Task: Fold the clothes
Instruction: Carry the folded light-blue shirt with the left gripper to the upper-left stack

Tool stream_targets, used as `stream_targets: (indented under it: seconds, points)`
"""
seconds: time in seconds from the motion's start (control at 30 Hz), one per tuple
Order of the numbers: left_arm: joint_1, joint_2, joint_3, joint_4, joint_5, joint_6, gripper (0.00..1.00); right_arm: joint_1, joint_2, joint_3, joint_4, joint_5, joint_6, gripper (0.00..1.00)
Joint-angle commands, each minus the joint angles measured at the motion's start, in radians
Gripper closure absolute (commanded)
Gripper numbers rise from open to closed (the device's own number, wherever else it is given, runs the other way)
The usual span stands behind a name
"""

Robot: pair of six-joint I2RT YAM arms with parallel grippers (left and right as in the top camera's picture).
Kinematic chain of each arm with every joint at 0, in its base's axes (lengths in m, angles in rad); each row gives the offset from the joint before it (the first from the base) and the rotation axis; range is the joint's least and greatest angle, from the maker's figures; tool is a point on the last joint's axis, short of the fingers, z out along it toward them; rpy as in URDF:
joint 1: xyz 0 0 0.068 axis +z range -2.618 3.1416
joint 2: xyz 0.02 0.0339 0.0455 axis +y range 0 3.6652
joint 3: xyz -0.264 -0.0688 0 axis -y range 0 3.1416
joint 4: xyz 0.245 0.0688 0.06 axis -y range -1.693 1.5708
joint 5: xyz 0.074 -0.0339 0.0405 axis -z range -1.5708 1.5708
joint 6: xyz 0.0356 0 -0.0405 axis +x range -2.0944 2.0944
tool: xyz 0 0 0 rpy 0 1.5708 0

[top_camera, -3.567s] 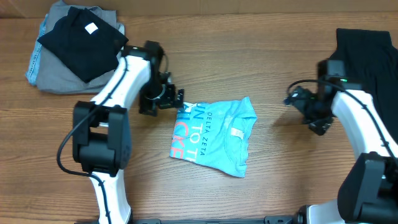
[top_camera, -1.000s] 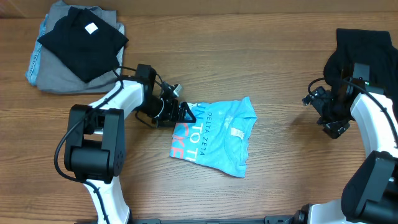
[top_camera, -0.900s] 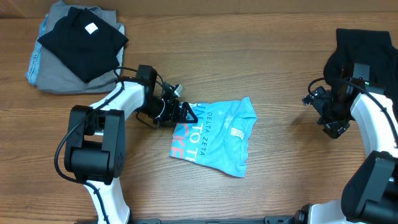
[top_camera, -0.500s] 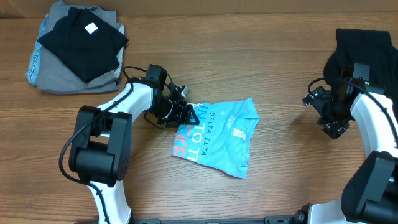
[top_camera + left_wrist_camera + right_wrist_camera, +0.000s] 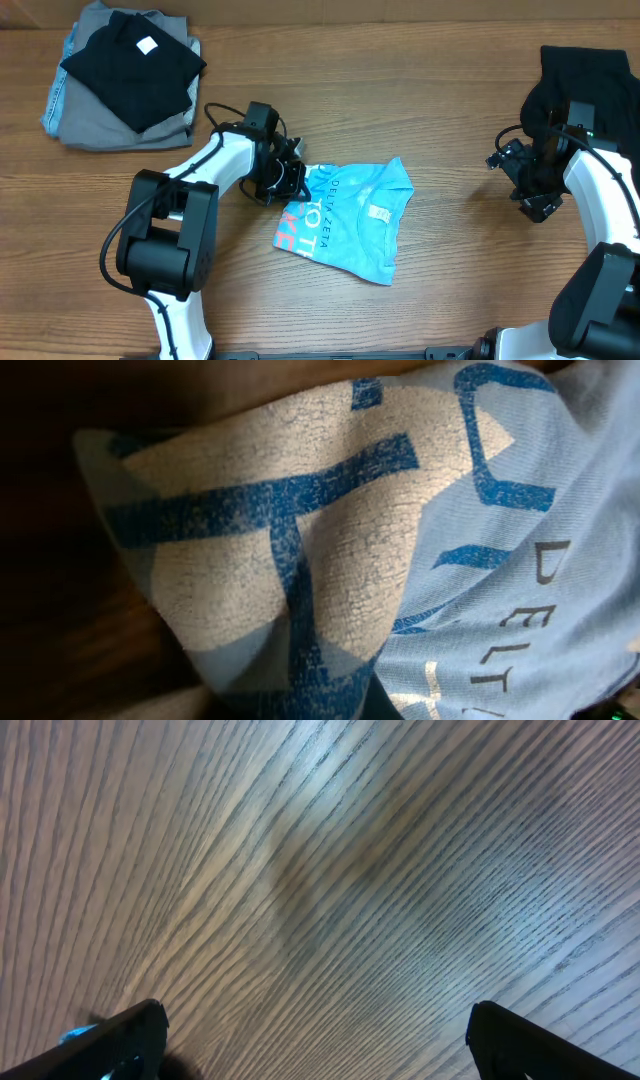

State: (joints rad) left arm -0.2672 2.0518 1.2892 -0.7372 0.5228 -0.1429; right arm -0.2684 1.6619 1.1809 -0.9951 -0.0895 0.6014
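Note:
The folded shirt goes up and over to the garment pile next, outward and to the left in the overhead view. My left gripper then releases it on top.
The clothes, a light-blue T-shirt (image 5: 350,225), lie folded into a rough rectangle on the wooden table, with white and coral letters along the left side. My left gripper (image 5: 295,184) is shut on the shirt's upper-left edge. In the left wrist view the cloth (image 5: 330,550) fills the frame, its cracked white print bunched into a ridge that runs down between the jaws, and the fingers themselves are hidden. My right gripper (image 5: 510,183) hangs open far to the right of the shirt. Its dark fingertips (image 5: 125,1038) stand wide apart over bare wood with nothing between them.
A pile of grey and black garments (image 5: 125,70) sits at the table's back left. A black garment (image 5: 590,80) lies at the back right, behind the right arm. Bare wood (image 5: 450,250) separates the shirt from the right gripper.
My left gripper has slid right onto the shirt's left edge and gone from open to shut on the cloth. The right arm has stayed still over the last second.

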Motion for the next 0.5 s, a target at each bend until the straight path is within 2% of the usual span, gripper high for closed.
stream_targets:
  seconds: [0.0, 0.27, 0.47]
  points:
    - [0.01, 0.081, 0.065, 0.027, -0.342, 0.104, 0.96, -0.002, -0.017, 0.019, 0.003, -0.002, -0.006, 0.0]
    - [0.029, 0.081, 0.213, 0.039, -0.574, 0.148, 0.96, -0.002, -0.017, 0.019, 0.003, -0.002, -0.006, 0.0]
    - [0.085, 0.081, 0.267, 0.083, -0.597, 0.169, 0.96, -0.002, -0.017, 0.019, 0.003, -0.002, -0.006, 0.0]
